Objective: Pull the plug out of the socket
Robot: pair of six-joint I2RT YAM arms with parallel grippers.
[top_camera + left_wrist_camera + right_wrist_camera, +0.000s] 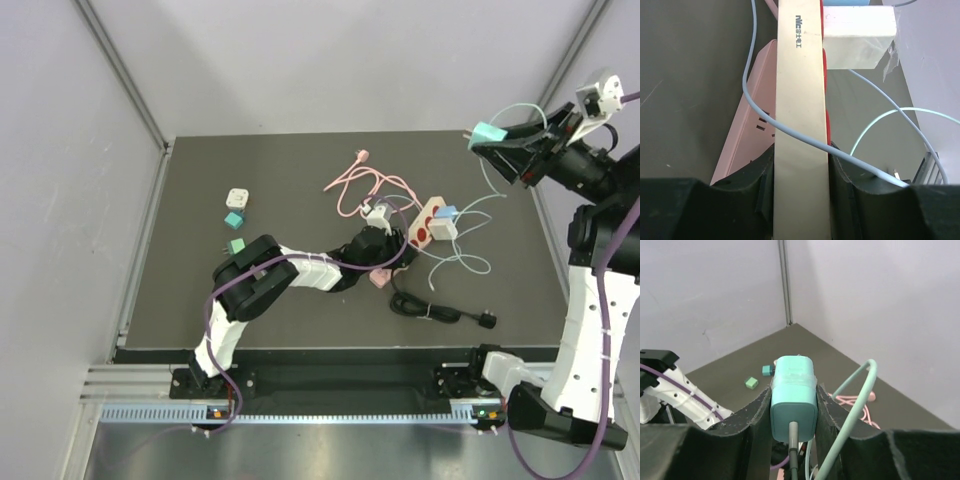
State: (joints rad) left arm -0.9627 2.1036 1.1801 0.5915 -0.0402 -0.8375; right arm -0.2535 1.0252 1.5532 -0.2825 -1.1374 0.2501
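The plug is already clear of the socket and open table beyond the socket lies below, so the robot's right gripper will next tilt downward, lower the plug and release it.
My right gripper (492, 138) is shut on a teal plug (488, 131), held high above the table's back right, clear of the socket; its teal cable (860, 390) loops down. In the right wrist view the plug (793, 390) sits squarely between my fingers (754, 415). My left gripper (395, 243) is shut on the socket strip (432, 220), cream-sided with a red face, at mid table. In the left wrist view the strip (801, 100) runs up between the pads (850, 185), and a white plug (858, 37) sits in its far end. A pale blue cable (790, 132) crosses it.
A pink socket strip (747, 130) lies beside the held strip. A pink cable (360, 185) lies behind it and a black cable with plug (440, 312) in front. A white adapter (237, 197), a teal cube (233, 218) and a green cube (236, 245) sit at the left.
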